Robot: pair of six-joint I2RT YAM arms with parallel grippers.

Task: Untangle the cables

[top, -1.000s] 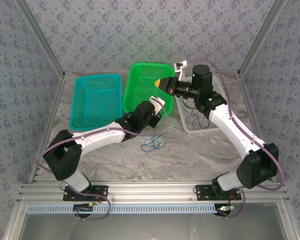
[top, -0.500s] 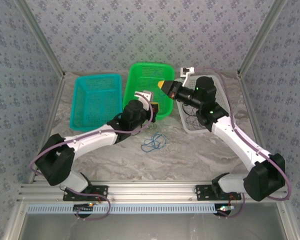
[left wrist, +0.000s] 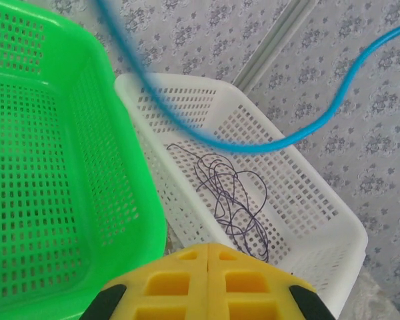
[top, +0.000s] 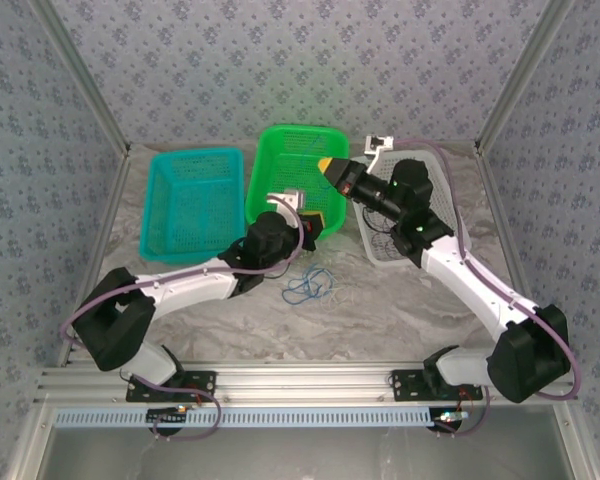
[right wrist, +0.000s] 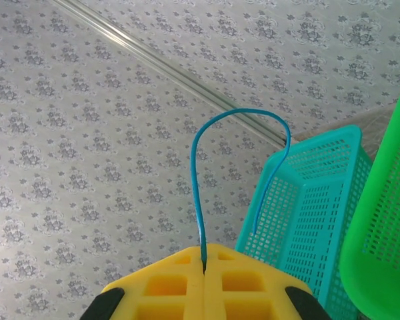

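My right gripper tips its fingers down next and lowers them over the green basket to release the blue cable, already clear of the coil.
My right gripper (right wrist: 204, 248) is shut on a thin blue cable (right wrist: 199, 167) that rises from its yellow jaws and arcs over to the right. From above, that gripper (top: 326, 165) sits over the right rim of the green basket (top: 290, 132). A loose coil of blue cable (top: 307, 288) lies on the table. My left gripper (top: 317, 222) is by the green basket's near right corner. Its yellow jaws (left wrist: 208, 245) are shut with nothing seen between them. A blurred blue cable (left wrist: 253, 148) sweeps across in front of it. A dark purplish cable (left wrist: 230, 193) lies tangled in the white basket (left wrist: 187, 87).
A teal basket (top: 195, 155) stands left of the green one, and the white basket (top: 380, 257) stands to its right. The green basket's wall (left wrist: 137, 193) is close on the left gripper's left. Patterned walls enclose the table on three sides.
The left arm has risen a little, and its gripper has swung toward the green basket's near right corner. The right wrist has shifted a little to the right, still gripping the blue cable.
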